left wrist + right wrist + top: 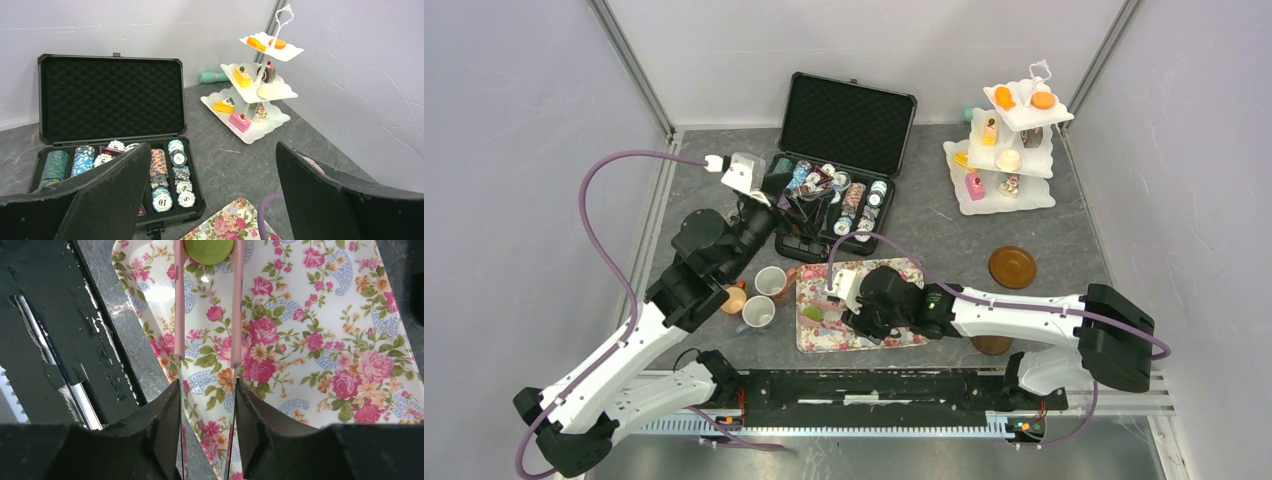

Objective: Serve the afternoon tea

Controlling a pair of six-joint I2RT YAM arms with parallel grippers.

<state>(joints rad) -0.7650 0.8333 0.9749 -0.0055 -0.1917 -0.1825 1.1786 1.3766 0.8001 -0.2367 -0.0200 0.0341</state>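
Observation:
I should lift the macaron (pixel 812 313) with my right gripper, swing it outward and let it go at the bare near corner of the stand's top level (pixel 1025 118). That corner is above and outward.
My right gripper (pixel 206 390) is shut on the pink tongs (pixel 179 315), low over the floral tray (pixel 310 340). The tong tips pinch a green macaron (pixel 208 247). From above, the gripper (pixel 849 300) is over the tray's (pixel 824 335) middle, with the macaron (pixel 812 313) near the left edge. Three mugs stand left of the tray: two pale ones (pixel 770 281) (pixel 757 313) and an orange one (pixel 734 299) partly under my left arm. Several cakes sit on the white tiered stand (pixel 1014 150) (pixel 257 85). My left gripper (pixel 212 150) is open and empty, above the poker case's near edge (pixel 789 205).
An open black case (pixel 844 130) (pixel 110 100) with striped poker chips lies at the back centre. A brown saucer (pixel 1012 266) lies right of the tray, and another brown disc (pixel 992 345) shows under my right arm. Walls close in on both sides.

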